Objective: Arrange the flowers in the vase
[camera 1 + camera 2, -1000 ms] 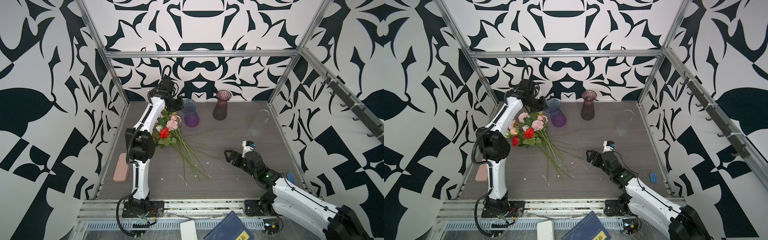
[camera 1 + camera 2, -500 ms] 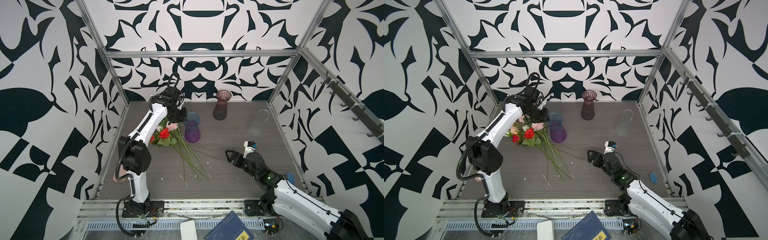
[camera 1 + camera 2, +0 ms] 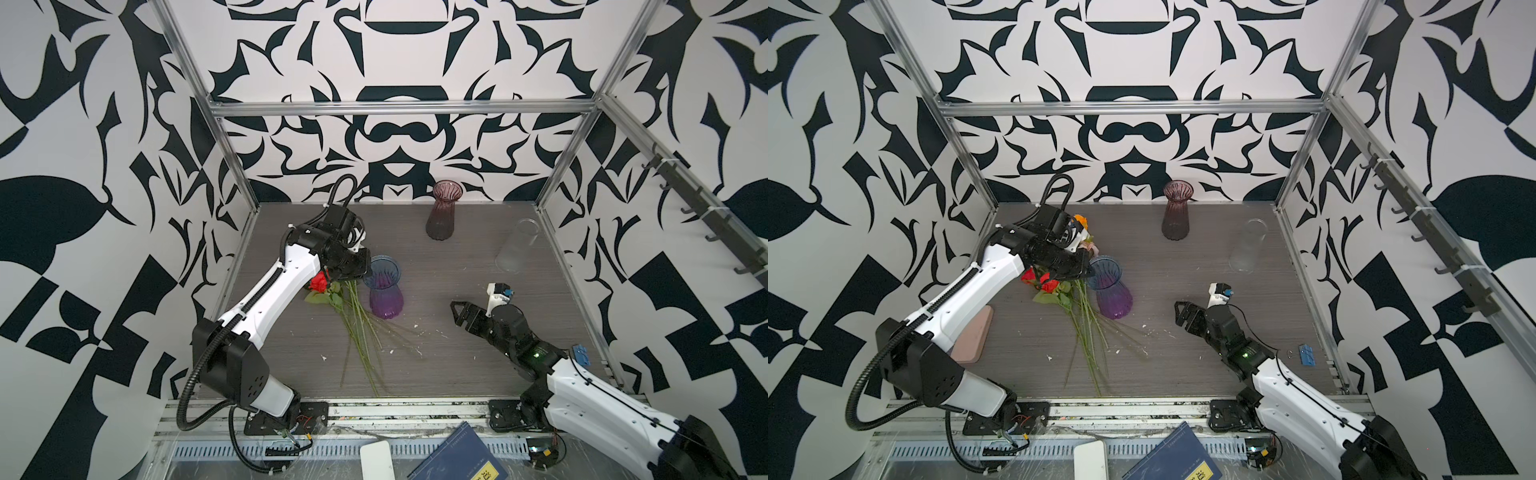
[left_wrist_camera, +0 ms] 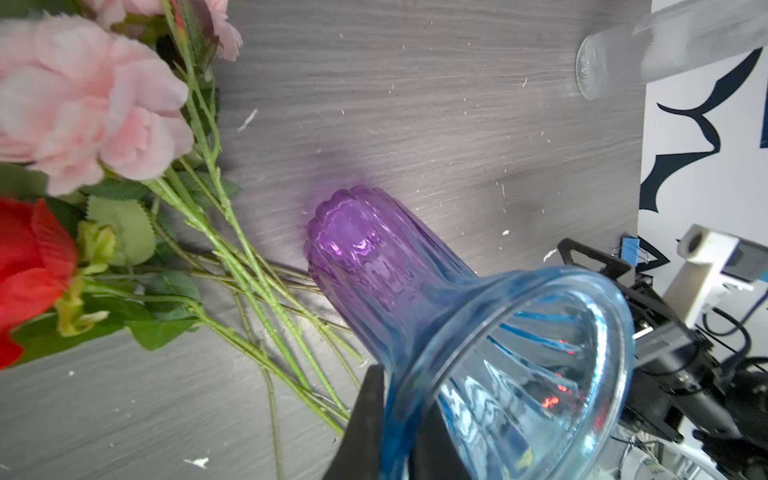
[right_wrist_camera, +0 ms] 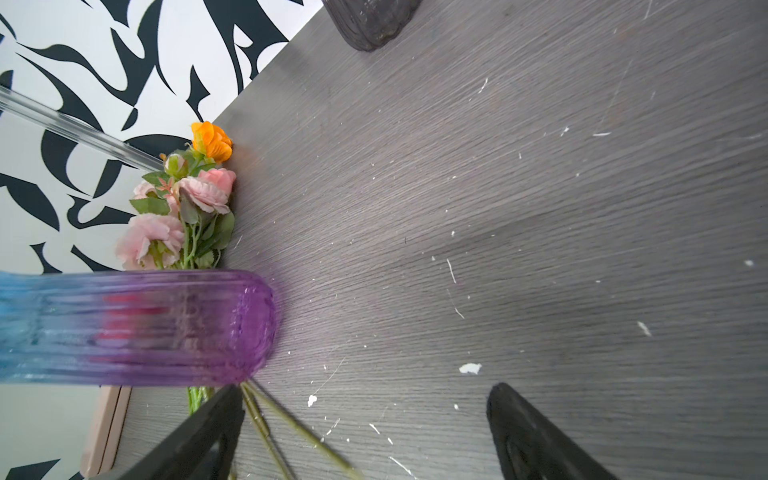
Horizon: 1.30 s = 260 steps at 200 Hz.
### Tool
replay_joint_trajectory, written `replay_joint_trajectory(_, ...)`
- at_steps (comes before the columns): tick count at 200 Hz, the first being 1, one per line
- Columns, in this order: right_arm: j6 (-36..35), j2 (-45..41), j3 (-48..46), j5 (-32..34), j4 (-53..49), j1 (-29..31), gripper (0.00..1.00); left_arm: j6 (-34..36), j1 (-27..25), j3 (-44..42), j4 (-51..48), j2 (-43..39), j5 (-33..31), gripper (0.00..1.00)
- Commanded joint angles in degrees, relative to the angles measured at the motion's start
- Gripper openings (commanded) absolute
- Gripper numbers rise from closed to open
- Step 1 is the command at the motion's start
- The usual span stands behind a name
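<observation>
Next, my left gripper carries the vase away from the stems and releases the vase's rim. Bare table lies beside this gripper, toward the clear glass vase.
My left gripper [image 3: 365, 266] [image 4: 395, 415] is shut on the flared blue rim of the vase [image 3: 384, 291] [image 3: 1111, 291] [image 4: 374, 257], one finger outside the glass and one inside. The vase fades from blue to purple and holds nothing; I cannot tell whether its base touches the table. The flowers [image 3: 332, 297] [image 3: 1059, 286] lie on the table beside it, with pink blooms [image 4: 83, 112], a red rose [image 4: 29, 266], an orange one [image 5: 212, 141] and long green stems [image 3: 357, 332]. The left arm hides part of the bunch. My right gripper [image 3: 459, 311] [image 5: 368, 390] stands open and empty, low at centre right.
A dark pink vase [image 3: 442, 216] stands at the back and a clear glass vase [image 3: 515, 249] at the back right. A pink block [image 3: 971, 336] lies under the left arm. A blue clip [image 3: 1308, 355] is by the right rail. A blue book [image 3: 457, 457] lies in front of the table.
My left arm has carried the vase from the back of the table forward, to beside the flower stems. The right arm has barely moved.
</observation>
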Motion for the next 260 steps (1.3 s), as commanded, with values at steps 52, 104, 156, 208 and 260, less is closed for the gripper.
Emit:
replay_joint_trajectory(52, 0.4, -0.7, 0.9, 1.4, 0.7, 0.1, 0.95, -3.0, -2.8, 2.8, 2.1, 3.5, 0.1, 0.04)
replay_joint_trajectory(104, 0.5, -1.8, 0.6, 1.7, 0.3, 0.1, 0.95, -0.4, -5.6, 11.9, -1.9, 10.4, -6.2, 0.05)
replay_joint_trajectory(156, 0.5, -1.1, 0.8, 1.6, 0.5, 0.1, 0.95, 1.4, -7.2, 16.5, -5.6, 13.5, -9.0, 0.18)
replay_joint_trajectory(208, 0.5, -0.4, 0.9, 1.4, 0.8, 0.2, 0.95, 0.5, -7.3, 18.0, -5.4, 10.3, -5.5, 0.55)
replay_joint_trajectory(260, 0.4, 1.5, 1.6, 0.9, 1.0, 0.1, 0.95, -4.2, -7.2, 9.3, 11.1, -10.1, -8.3, 1.0)
